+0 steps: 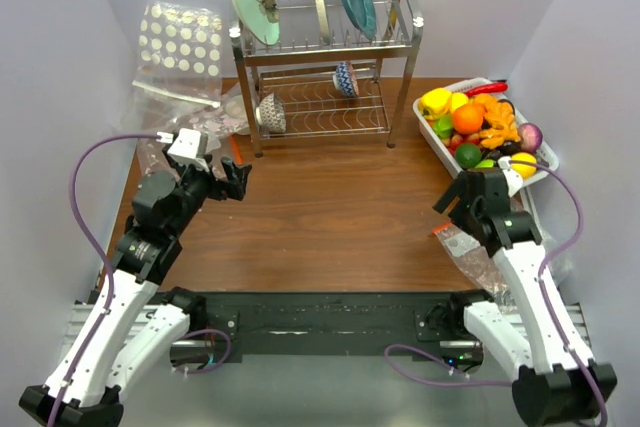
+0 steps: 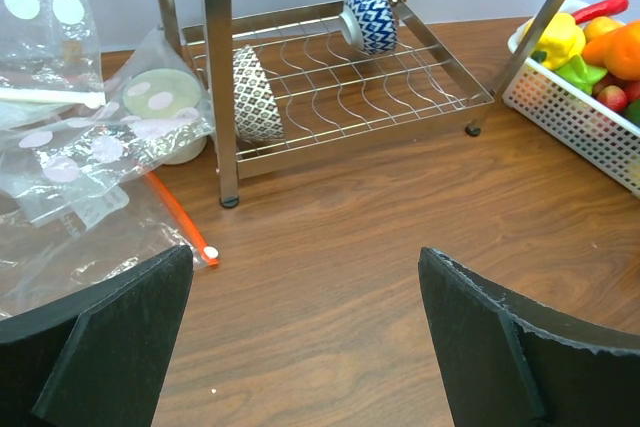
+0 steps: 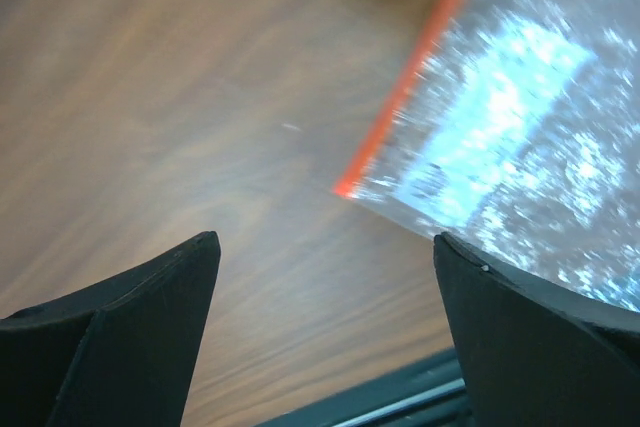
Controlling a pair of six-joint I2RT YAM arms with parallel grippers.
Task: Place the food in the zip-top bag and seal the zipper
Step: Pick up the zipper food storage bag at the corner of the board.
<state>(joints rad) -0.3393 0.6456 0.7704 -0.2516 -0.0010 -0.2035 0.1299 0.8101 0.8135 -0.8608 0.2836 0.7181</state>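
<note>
The robot will next lower its open right gripper to the loose corner end (image 1: 437,230) (image 3: 348,185) of the second bag's orange-red zipper.
The food (image 1: 480,122) is a heap of glossy toy fruit and vegetables in a white basket (image 1: 436,133) at the right; it also shows in the left wrist view (image 2: 585,42). A clear crinkly zip-top bag (image 2: 60,247) lies flat at the left, its orange-red zipper (image 2: 178,215) ending in a white slider (image 2: 210,252). My left gripper (image 2: 305,277) hovers open just right of that zipper end, empty. A second clear crinkly bag (image 3: 520,147) with an orange-red strip (image 3: 400,97) lies at the front right. My right gripper (image 3: 325,247) is open over bare wood beside its corner.
A metal dish rack (image 1: 325,67) stands at the back with plates on top and two patterned bowls (image 2: 365,12) on its lower shelf. A larger clear bag with white dots (image 1: 180,42) leans at the back left. A small dotted pouch (image 2: 150,117) lies by the rack's leg.
</note>
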